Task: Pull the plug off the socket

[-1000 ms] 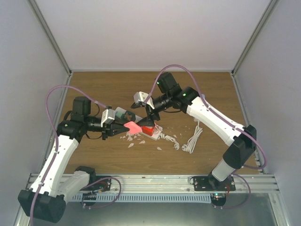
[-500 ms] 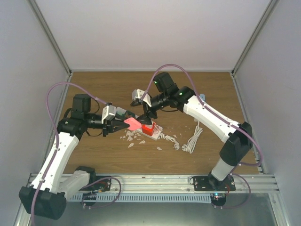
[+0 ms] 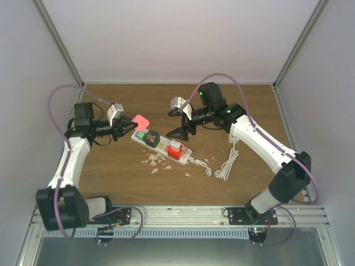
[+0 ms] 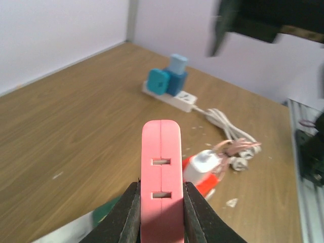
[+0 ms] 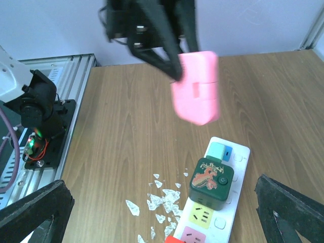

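The table has a spot where the wood is empty. My left gripper should move the pink plug (image 3: 140, 120) outward and to the left in the top view, then down to the table there.
My left gripper (image 3: 126, 126) is shut on a pink plug (image 3: 140, 120) and holds it in the air, up and left of the white power strip (image 3: 161, 148). In the left wrist view the pink plug (image 4: 161, 167) sits clamped between my black fingers (image 4: 126, 212). A dark green cube plug (image 3: 151, 137) and a red plug (image 3: 175, 149) stand in the strip. My right gripper (image 3: 181, 123) is open and empty above the strip's middle. The right wrist view shows the pink plug (image 5: 196, 87), the green cube (image 5: 210, 182) and a small teal plug (image 5: 218, 151) on the strip (image 5: 238, 202).
White scraps (image 3: 155, 162) lie by the strip's near side, also in the right wrist view (image 5: 162, 200). The coiled white cable (image 3: 224, 165) lies right of the strip. A second strip with blue plugs (image 4: 169, 81) lies farther off on the wooden table (image 3: 116, 177).
My left gripper has pulled the pink plug away from the strip, up and to the left. My right gripper has drawn back to the right.
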Controlling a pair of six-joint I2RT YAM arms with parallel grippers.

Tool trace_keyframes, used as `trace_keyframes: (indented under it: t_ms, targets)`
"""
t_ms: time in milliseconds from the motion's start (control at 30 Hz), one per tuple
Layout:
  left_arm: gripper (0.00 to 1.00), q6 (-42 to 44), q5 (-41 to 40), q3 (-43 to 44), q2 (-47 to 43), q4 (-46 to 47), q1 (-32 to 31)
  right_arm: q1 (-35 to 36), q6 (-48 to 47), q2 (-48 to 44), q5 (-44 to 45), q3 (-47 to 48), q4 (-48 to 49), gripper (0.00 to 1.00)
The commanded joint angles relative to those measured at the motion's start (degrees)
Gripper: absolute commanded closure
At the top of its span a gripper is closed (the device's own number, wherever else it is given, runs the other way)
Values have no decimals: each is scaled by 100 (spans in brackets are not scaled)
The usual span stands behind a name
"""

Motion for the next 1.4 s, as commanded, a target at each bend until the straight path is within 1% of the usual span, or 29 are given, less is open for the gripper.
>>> trace_keyframes:
  t_ms: [0,267,333,400,467,700,800,900,967,1100,1167,1267,1367]
  targets:
    - [100,-763,-429,288,844,1028,526,-20,17,-208,-67,-228,188,0]
    - [100,-1172,-1423,1253,2623,1375,1140,-13,-60,-221,-121,-361,189,1]
    - [100,-1214,-1648,1625,3115,1262,1170,-5,-68,-200,-176,-383,197,0]
    - [99,-1209,-1697,2097,3652,978,1207,14,-72,-167,-152,-382,188,0]
    - [99,-1339,-1696,2369,4074,906,1263,21,-78,-137,-49,-353,182,0]
    - [98,-1533,-2024,2996,5035,848,1320,140,-143,84,389,-332,146,0]
    - [96,-1551,-2231,3259,5337,764,1336,302,-226,190,791,-337,162,0]
    - [94,-1608,-2196,3487,5622,634,1396,501,-294,353,1321,-309,187,0]
    - [89,-1610,-2207,3610,5768,564,1427,627,-281,492,1718,-247,221,0]
    - [69,-1598,-2200,3734,5935,461,1527,769,-212,941,2290,133,97,0]
    - [61,-1572,-2245,3742,5958,424,1561,837,-160,1211,2547,401,0,1]
    - [54,-1464,-2337,3688,5899,403,1588,880,-92,1617,2798,810,-159,1]
    - [49,-1339,-2387,3573,5747,418,1612,919,-14,2020,2815,1243,-311,1]
